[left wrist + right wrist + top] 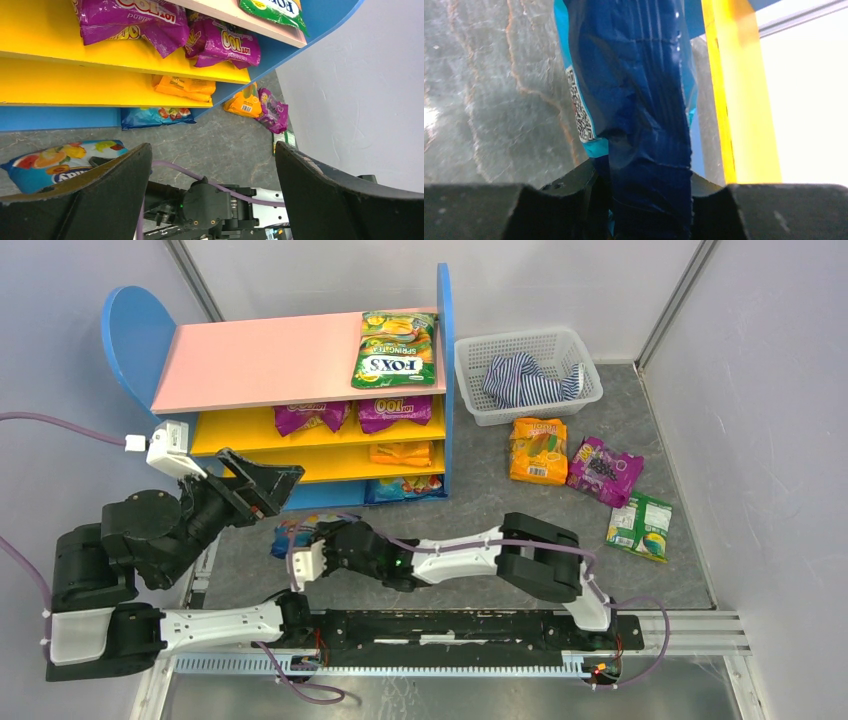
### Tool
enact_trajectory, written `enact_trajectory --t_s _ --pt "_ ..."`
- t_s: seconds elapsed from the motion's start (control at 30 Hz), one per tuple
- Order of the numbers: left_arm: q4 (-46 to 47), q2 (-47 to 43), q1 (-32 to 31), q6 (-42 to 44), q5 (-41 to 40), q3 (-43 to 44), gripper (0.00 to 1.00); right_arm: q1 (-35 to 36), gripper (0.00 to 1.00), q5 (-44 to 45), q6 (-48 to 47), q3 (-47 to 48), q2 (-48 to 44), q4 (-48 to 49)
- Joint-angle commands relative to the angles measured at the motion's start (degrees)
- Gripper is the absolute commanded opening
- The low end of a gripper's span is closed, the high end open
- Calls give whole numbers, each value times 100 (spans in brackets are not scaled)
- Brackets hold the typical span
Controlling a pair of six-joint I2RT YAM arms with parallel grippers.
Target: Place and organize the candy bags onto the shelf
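My right gripper moves outward next onto the bare bottom blue shelf and releases the end of its candy bag. That shelf lies outward of it, free beside the matching blue bag.
My right gripper (305, 542) is shut on the end of a blue candy bag (287, 536) that lies low over the table in front of the shelf (260, 360). The right wrist view shows the bag (639, 100) pinched between the jaws (649, 186). My left gripper (283, 490) is open and empty, just above and left of it; its wrist view shows the blue bag (55, 162) beside the left finger (100, 190). On the shelf are a FOX'S bag (397, 350), two purple bags (312, 417), an orange bag (400, 453) and a blue bag (405, 488).
A white mesh basket (470, 360) with a striped cloth (527, 378) stands right of the shelf. An orange bag (538, 450), a purple bag (603, 470) and a green bag (640, 525) lie on the table to the right. Grey walls enclose the table.
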Motion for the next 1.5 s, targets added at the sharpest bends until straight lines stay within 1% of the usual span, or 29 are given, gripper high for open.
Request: enact_trajectory --t_s 0.0,0.3,0.53,0.6,0.73,0.83,0.93,1.03,1.1,1.2,1.3,1.37,1.43,1.47 --pt "-100 -7 7 15 -216 -125 98 -86 25 119 -780 1118 368 902" --pt "-86 -198 10 -283 -31 -607 98 -504 25 186 -1189 2655 1473 585" --pt "-85 -206 17 -351 86 -643 98 -809 26 534 -1775 3593 2340 272" --pt "-82 -225 13 -389 96 -701 98 -888 26 568 -1764 3647 2434 183" --pt "-29 -221 13 -402 70 -784 98 -904 31 550 -1705 3580 2519 165" --pt "3 -179 13 -406 130 -794 98 -968 33 693 -1623 3790 2767 90" --pt "3 -156 13 -455 211 -812 98 -1053 33 803 -1508 4057 2994 -63" --pt "12 -173 16 -550 295 -858 98 -1121 33 953 -1511 4037 3090 -27" --pt "35 -189 18 -588 346 -900 97 -1144 38 878 -1520 3887 3005 -105" --pt "85 -208 11 -612 360 -954 97 -1048 60 325 -1505 3356 2535 -368" --pt "123 -185 10 -600 354 -939 97 -915 77 -152 -1295 3006 2070 -720" --pt "135 -167 10 -587 343 -916 97 -835 88 -329 -1122 2737 1804 -786" --pt "154 -156 13 -586 343 -918 97 -749 95 -399 -959 2458 1585 -768" --pt "153 -156 17 -583 342 -926 97 -713 96 -401 -891 2391 1501 -771"
